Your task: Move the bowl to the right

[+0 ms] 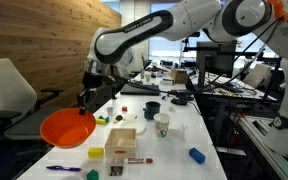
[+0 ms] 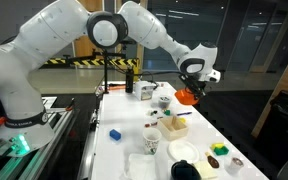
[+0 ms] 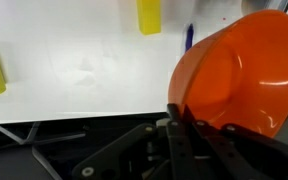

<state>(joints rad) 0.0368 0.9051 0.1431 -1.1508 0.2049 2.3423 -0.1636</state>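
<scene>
The tilted bowl still hangs above the table, so my gripper needs to turn and lower it next onto the bare tabletop by the blue marker [image 1: 68,156] to let go of the bowl's rim.
The large orange bowl [image 1: 67,127] hangs tilted at the table's edge, gripped by its rim. It also shows in the other exterior view [image 2: 187,96] and fills the right of the wrist view [image 3: 239,75]. My gripper [image 1: 84,100] is shut on the bowl's rim, its fingers pinching the wall, as seen in the wrist view [image 3: 174,118] and in an exterior view [image 2: 194,84]. The bowl looks lifted a little off the white table [image 1: 174,140].
A dark teal cup [image 1: 152,109], a white cup [image 1: 162,125], a white box [image 1: 121,140], a yellow block [image 1: 95,153], a blue block [image 1: 196,155] and a blue marker [image 1: 64,169] lie on the table. An office chair [image 1: 9,95] stands beside it.
</scene>
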